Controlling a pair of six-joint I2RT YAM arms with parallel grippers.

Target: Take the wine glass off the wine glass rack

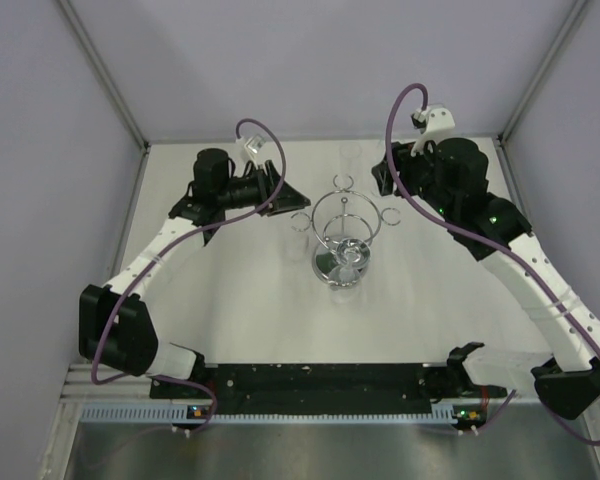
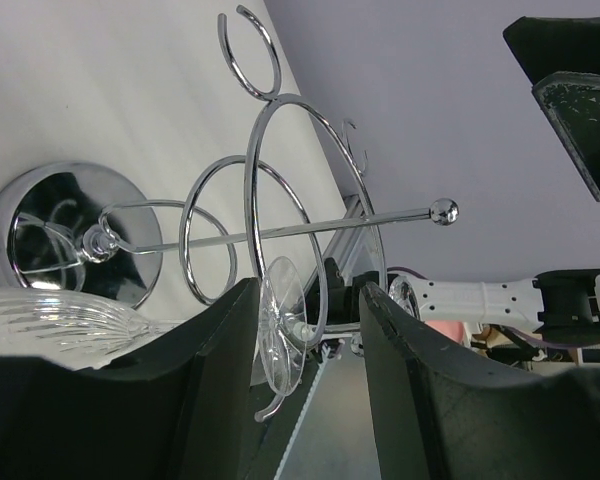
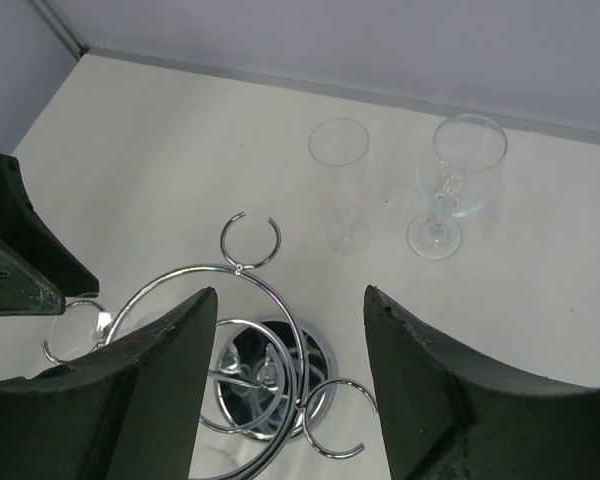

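My left gripper will next ease back and slightly down to close around the hanging wine glass's foot (image 2: 283, 326), as the foot is back of it, nearer its lower finger.
The chrome wine glass rack (image 1: 344, 237) stands mid-table, with a mirrored round base (image 2: 70, 232), a thin post and ring loops. A clear wine glass hangs from its left loop (image 1: 298, 222). In the left wrist view its foot (image 2: 280, 335) lies between my fingers and its ribbed bowl (image 2: 55, 318) shows at lower left. My left gripper (image 2: 308, 290) is open, with one finger on each side of the foot. My right gripper (image 3: 288, 295) is open and empty, above the rack's right side (image 1: 383, 180). The foot also shows in the right wrist view (image 3: 77, 330).
A clear flute (image 3: 340, 180) and a second wine glass (image 3: 458, 180) stand upright on the white table near the back wall (image 3: 380, 40). Grey side walls enclose the table. The rack's front loop holds another glass, and its back and right loops (image 3: 250, 242) hold nothing.
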